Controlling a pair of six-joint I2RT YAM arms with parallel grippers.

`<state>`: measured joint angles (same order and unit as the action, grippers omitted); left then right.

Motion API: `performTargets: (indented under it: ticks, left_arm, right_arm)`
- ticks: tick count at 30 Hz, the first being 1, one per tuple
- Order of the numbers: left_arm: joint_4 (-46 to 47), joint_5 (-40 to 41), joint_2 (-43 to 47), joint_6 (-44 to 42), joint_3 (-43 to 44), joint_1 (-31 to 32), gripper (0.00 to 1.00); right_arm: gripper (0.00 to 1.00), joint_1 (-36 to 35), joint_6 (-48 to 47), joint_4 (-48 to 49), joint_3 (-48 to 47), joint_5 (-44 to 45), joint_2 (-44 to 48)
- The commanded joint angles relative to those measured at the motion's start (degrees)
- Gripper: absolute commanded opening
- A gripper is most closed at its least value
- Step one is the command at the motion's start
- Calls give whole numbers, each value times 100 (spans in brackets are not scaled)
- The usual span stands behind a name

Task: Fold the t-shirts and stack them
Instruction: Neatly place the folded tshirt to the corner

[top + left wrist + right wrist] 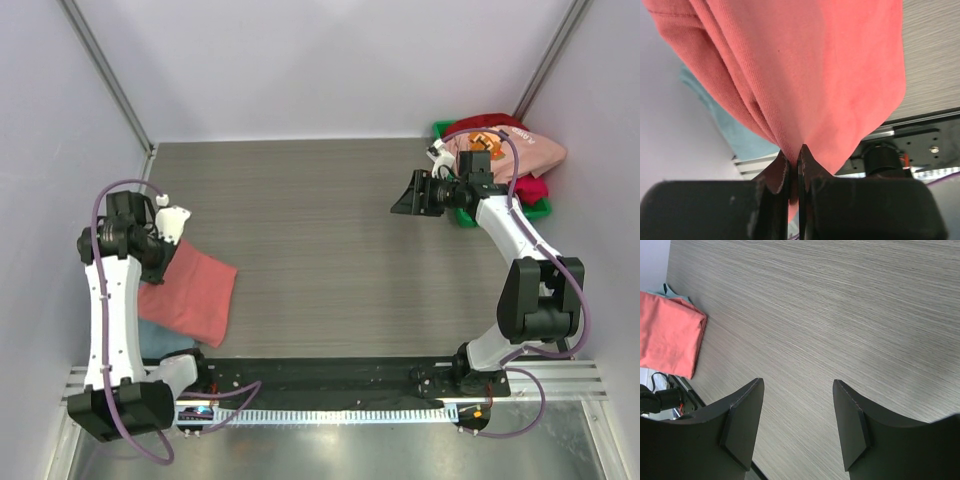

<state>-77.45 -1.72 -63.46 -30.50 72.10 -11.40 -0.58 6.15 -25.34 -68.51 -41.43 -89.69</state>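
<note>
The left gripper goes to the left in the top view next, then lowers the salmon-red shirt's pinched edge, since that shirt sits crooked on the grey-blue one.
A folded salmon-red t-shirt (195, 290) lies at the table's left, partly over a grey-blue t-shirt (160, 338) beneath it. My left gripper (165, 243) is shut on the salmon-red shirt's left edge; in the left wrist view the cloth (805, 75) hangs from the pinched jaws, with the grey-blue shirt (747, 140) behind. My right gripper (405, 196) is open and empty above bare table near the far right; its fingers (742, 425) stand wide apart. A light pink t-shirt with orange print (500, 148) and a crimson one (530, 188) lie in the bin.
A green plastic bin (465, 215) stands at the far right corner against the wall. White walls close in on the left, back and right. A metal rail (340, 385) with both arm bases runs along the near edge.
</note>
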Motion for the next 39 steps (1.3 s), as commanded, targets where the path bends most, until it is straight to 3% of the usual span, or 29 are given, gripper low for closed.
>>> performTargets:
  ticks: [1, 11, 18, 39]
  left_arm:
    - [-1791, 522, 334, -421, -20, -55, 0]
    - [-1782, 602, 265, -904, 296, -678, 0]
    - [-1204, 567, -358, -1845, 446, -1901, 0]
    - [872, 1498, -2012, -1854, 24, -2191, 0]
  right_arm:
    - [63, -21, -79, 152, -180, -163, 75]
    - [63, -74, -132, 126, -470, -199, -189]
    - [63, -127, -167, 144, -646, -199, -426]
    - [63, -188, -246, 188, -690, -146, -594]
